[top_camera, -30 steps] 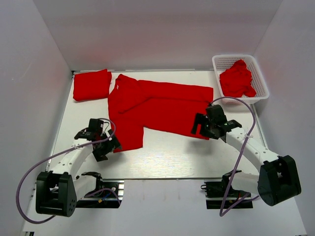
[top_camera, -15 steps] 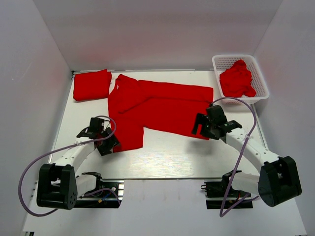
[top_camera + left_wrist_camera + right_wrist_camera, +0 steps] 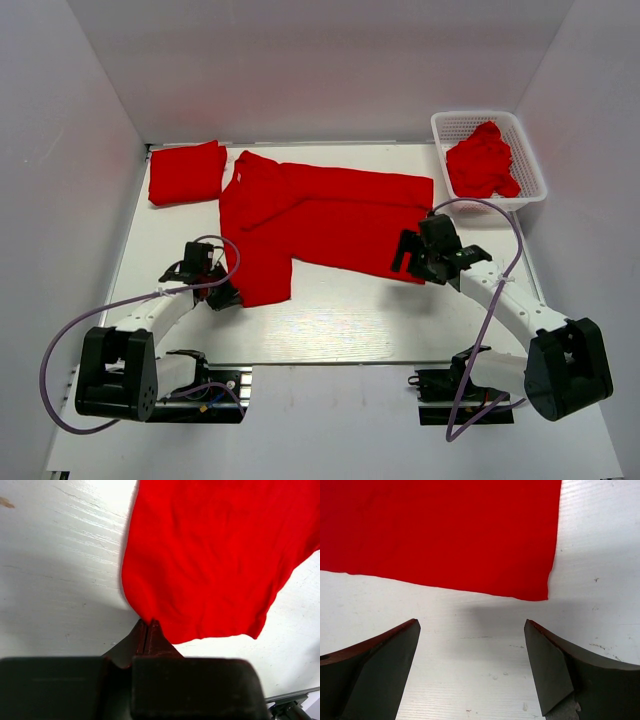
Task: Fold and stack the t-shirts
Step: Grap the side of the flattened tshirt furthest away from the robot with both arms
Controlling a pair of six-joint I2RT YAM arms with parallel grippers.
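Bare table is still between my right gripper's fingers, so my right gripper needs to move next, open, down and toward the right in the wrist view, onto the shirt's near corner (image 3: 420, 281) (image 3: 543, 595).
A red t-shirt (image 3: 320, 215) lies spread across the middle of the table. Its near-left corner (image 3: 210, 555) reaches down to my left gripper (image 3: 228, 296). That gripper (image 3: 148, 622) is shut, with the cloth's edge pinched between its tips. My right gripper (image 3: 408, 256) hovers at the shirt's near-right corner. In the right wrist view it (image 3: 471, 622) stands open over bare table, just short of the hem (image 3: 445, 530), with nothing between its fingers. A folded red t-shirt (image 3: 186, 173) rests at the back left.
At the back right stands a white basket (image 3: 470, 116) with crumpled red t-shirts (image 3: 482, 160) in it. White walls close in the table on three sides. Bare table surface (image 3: 350, 315) lies between the arms near the front edge.
My left gripper has gone from open to shut on the shirt's near-left edge and has edged closer to the cloth. The right arm has barely moved.
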